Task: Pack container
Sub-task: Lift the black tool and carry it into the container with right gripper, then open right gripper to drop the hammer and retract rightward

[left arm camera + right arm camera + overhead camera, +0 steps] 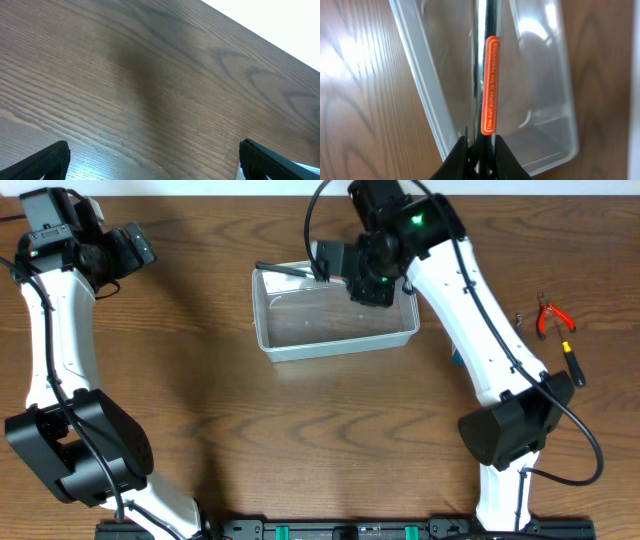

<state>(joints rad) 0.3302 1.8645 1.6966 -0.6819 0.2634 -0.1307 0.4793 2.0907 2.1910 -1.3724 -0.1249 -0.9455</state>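
My right gripper moves back and down to the container's bare bottom next and releases the hammer [285, 270], since the hammer hangs over the container's far edge.
The clear plastic container [335, 325] stands on the table at top centre, and nothing shows inside it. My right gripper [345, 268] is shut on a black-handled hammer with an orange label [491, 85], held over the container's far edge. In the right wrist view the hammer runs up from the fingers [482, 152] over the container [545, 115]. My left gripper [140, 248] is open and empty at the far left, over bare wood [150, 100].
Red-handled pliers [552, 315] and a black-handled screwdriver [573, 365] lie at the right of the table. A small metal piece [520, 318] lies next to the pliers. The right arm reaches over the container's right end.
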